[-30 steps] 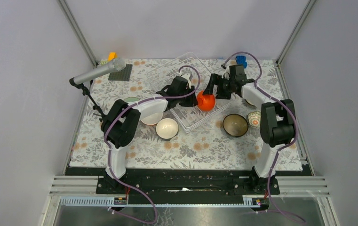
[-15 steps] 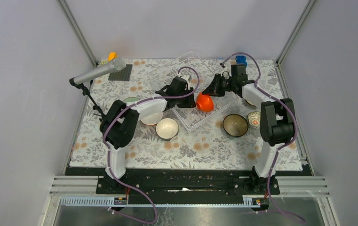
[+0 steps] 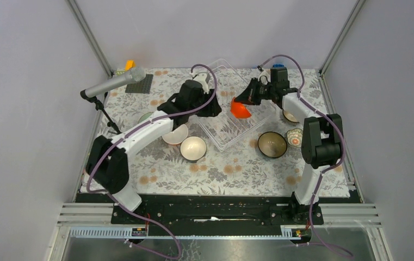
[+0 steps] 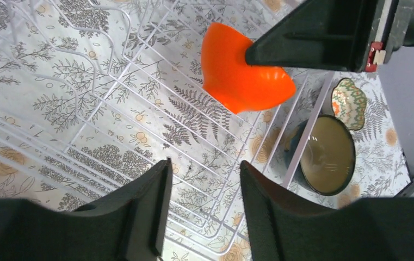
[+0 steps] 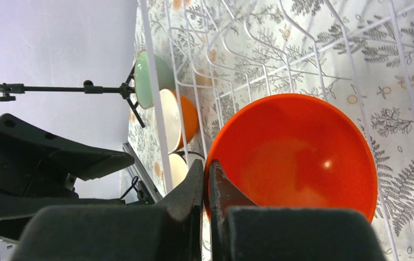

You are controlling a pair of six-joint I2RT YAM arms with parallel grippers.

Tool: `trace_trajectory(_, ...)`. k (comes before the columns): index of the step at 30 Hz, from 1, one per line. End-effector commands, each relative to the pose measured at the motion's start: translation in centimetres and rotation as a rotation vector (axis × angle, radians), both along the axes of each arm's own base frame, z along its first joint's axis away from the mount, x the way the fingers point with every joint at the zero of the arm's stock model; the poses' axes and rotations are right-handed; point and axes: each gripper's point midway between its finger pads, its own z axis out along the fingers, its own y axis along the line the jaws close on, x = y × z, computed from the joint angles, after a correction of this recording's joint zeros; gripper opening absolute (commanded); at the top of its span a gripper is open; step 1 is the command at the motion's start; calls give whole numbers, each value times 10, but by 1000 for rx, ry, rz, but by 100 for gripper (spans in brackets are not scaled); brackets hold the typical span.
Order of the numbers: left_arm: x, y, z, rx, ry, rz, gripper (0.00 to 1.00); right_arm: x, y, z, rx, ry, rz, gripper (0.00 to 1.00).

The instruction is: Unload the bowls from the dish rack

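My right gripper swings off the rack (image 3: 221, 136) and down to release next, as the tabletop near the blue block lies below and to its right in the top view.
My right gripper (image 3: 241, 101) is shut on the rim of an orange bowl (image 3: 240, 111), which hangs tilted above the dish rack (image 3: 221, 136). In the right wrist view the rim of this orange bowl (image 5: 297, 152) sits pinched in the right gripper (image 5: 207, 182). My left gripper (image 4: 204, 179) stands open and empty over the rack wires (image 4: 139, 98), just left of the orange bowl (image 4: 242, 73). A white bowl (image 3: 193, 148), a cream bowl (image 3: 175, 135) and a pale green bowl (image 3: 149, 116) lie on the table left of the rack. On the right are a dark brown bowl (image 3: 272, 144) and a patterned bowl (image 3: 294, 137).
A microphone (image 3: 115, 83) on a stand leans over the far left corner, beside a dark grey plate (image 3: 141, 84). A blue toy block (image 3: 278, 69) lies at the back right. One more bowl (image 3: 290, 116) sits under the right forearm.
The right gripper closed on the orange bowl's rim and lifted it up and back. The left gripper opened, came off the bowl and drew away to the left.
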Motion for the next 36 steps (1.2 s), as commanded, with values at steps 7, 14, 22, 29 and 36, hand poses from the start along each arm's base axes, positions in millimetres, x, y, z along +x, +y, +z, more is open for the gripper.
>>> trace_trajectory(7, -30, 46, 27, 13, -67, 91, 68, 9, -36, 96, -225, -266, -139, 0)
trace_trajectory(14, -46, 68, 31, -18, -120, 151, 70, 26, -108, 111, -595, -390, -375, 0)
trace_trajectory(22, -58, 84, 31, -38, -170, 182, 71, 70, -155, 89, -832, -328, -525, 0)
trace_trajectory(29, -66, 96, 25, -38, -183, 209, 71, 107, -162, 58, -903, -291, -546, 0)
trace_trajectory(36, -73, 99, 13, -43, -160, 213, 71, 129, -169, 20, -979, -256, -539, 0)
